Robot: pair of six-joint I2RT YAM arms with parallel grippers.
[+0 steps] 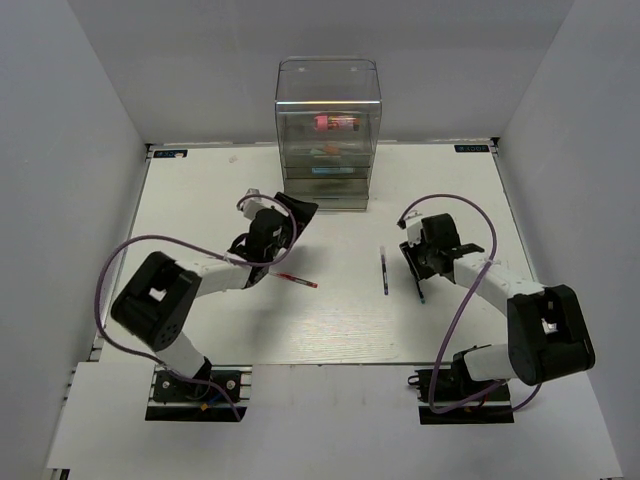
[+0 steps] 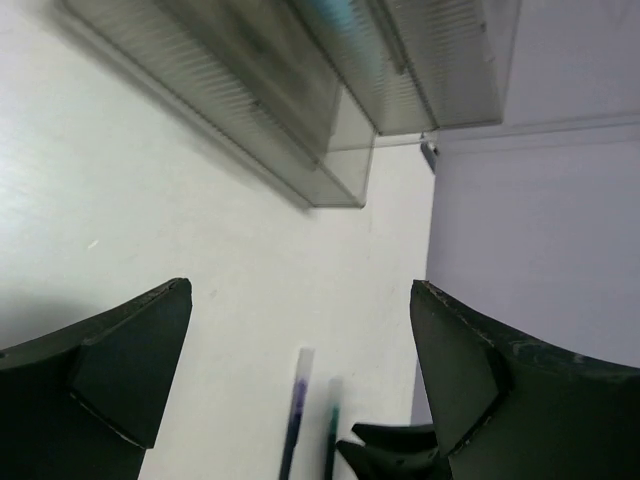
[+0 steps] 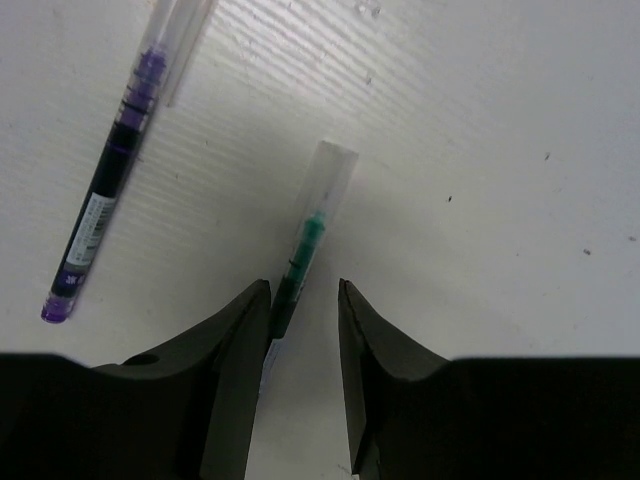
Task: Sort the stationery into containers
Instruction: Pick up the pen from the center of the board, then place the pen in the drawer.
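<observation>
The red pen is outside the drawers, so the left gripper should next move back and down from the cabinet [image 1: 328, 130] onto the red pen's middle [image 1: 297, 280], its fingers tilting toward the tabletop.
The clear plastic cabinet [image 1: 328, 130] stands at the back centre, and its drawers are the containers. A pink marker [image 1: 338, 121] lies in the top drawer, with orange and light-blue ones in the drawers below. My left gripper [image 1: 285, 222] hangs open and empty in front of the cabinet [image 2: 300, 90]. A thin red pen [image 1: 297, 281] lies on the table in front of it. My right gripper [image 3: 304, 295] is low over a green pen [image 3: 310, 230]. The jaws are half closed around it. The pen rests against the left finger, with a gap to the right one. A purple-inked dark pen [image 3: 110, 190] lies to its left.
White walls enclose the table [image 1: 200, 200] on three sides. The left wrist view shows the purple pen [image 2: 297, 410], the green pen [image 2: 333, 420] and the right gripper's fingertips [image 2: 390, 445] low in the frame. The dark pen [image 1: 385, 270] lies mid-table between the arms.
</observation>
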